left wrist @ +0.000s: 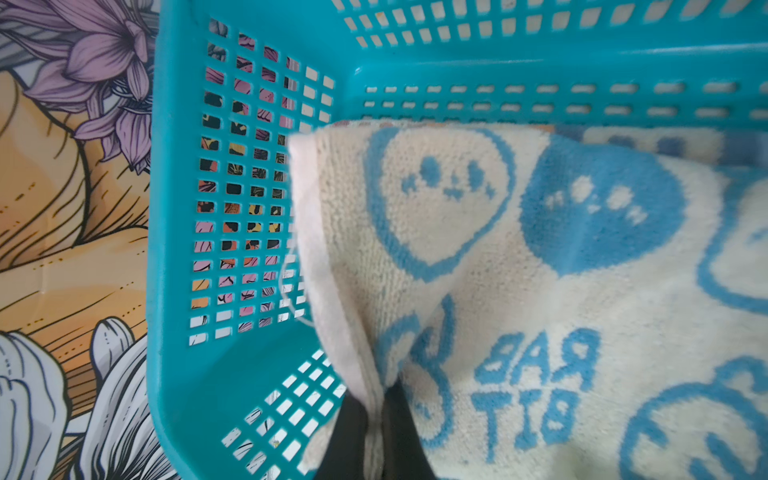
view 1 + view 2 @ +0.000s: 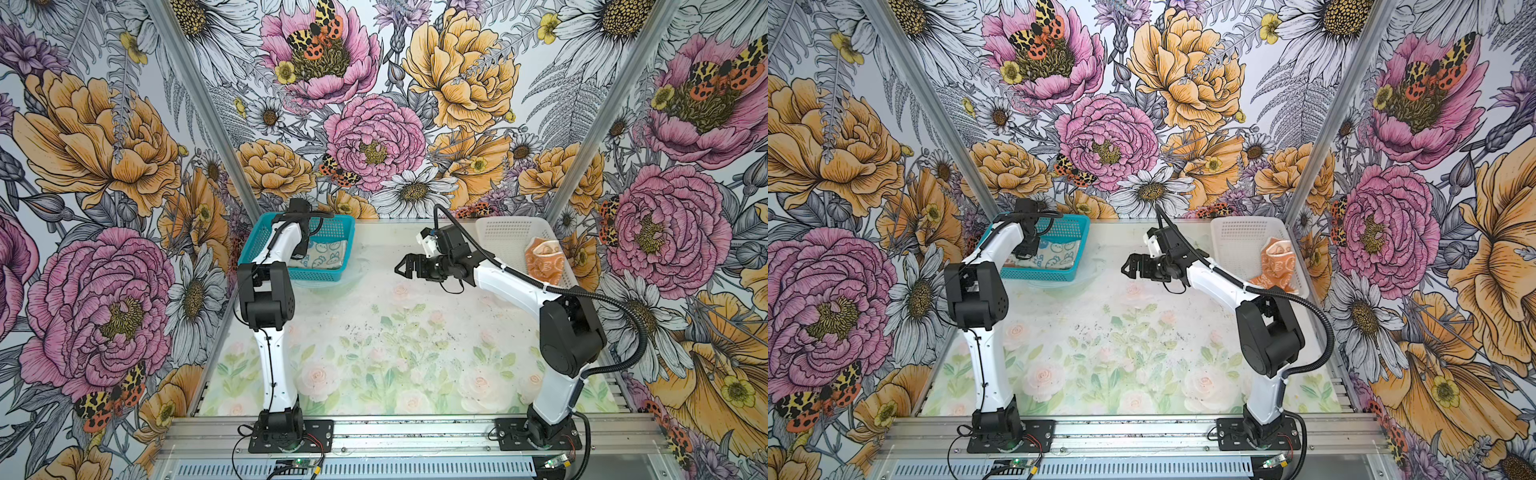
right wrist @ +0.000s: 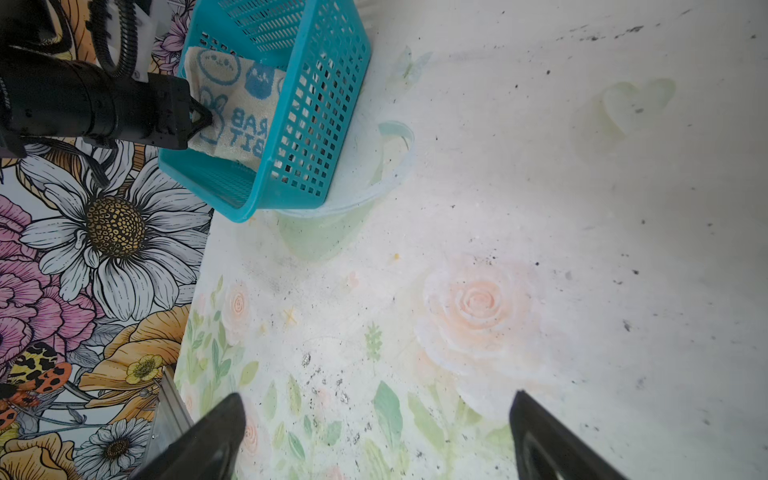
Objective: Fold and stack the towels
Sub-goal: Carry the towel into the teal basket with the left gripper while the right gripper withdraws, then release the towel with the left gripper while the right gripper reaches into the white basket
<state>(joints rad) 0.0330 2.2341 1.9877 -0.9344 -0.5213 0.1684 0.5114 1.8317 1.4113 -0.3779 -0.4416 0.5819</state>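
The cream towel's hem is separated by a bare gap from the teal basket's end (image 2: 253, 236) (image 1: 240, 200) beside it, so next my left gripper needs to lift, draw the hem toward that end and then release.
A cream towel (image 2: 330, 252) (image 2: 1061, 255) with blue bunnies and "RABBIT" lettering lies folded in the teal basket (image 2: 320, 274) (image 2: 1059, 275) at the back left. My left gripper (image 1: 376, 401) (image 3: 205, 118) reaches into that basket and is shut on the hemmed edge of the cream towel (image 1: 498, 270) (image 3: 243, 108), lifting that edge. Beyond the cream towel a strip of another cloth (image 1: 648, 143) shows. An orange towel (image 2: 542, 259) (image 2: 1277, 264) with white prints sits crumpled in the white basket (image 2: 507, 237) (image 2: 1241, 241). My right gripper (image 2: 401, 266) (image 2: 1128, 266) (image 3: 378, 409) hangs open over the mat, holding nothing.
The teal basket (image 3: 324, 124) rests partly on a round design printed on the mat (image 3: 390, 166) (image 2: 332, 283). Flowered walls close in the left, back and right sides. The pale floral mat (image 2: 395, 353) spreads between both arms, with an aluminium rail along the front edge.
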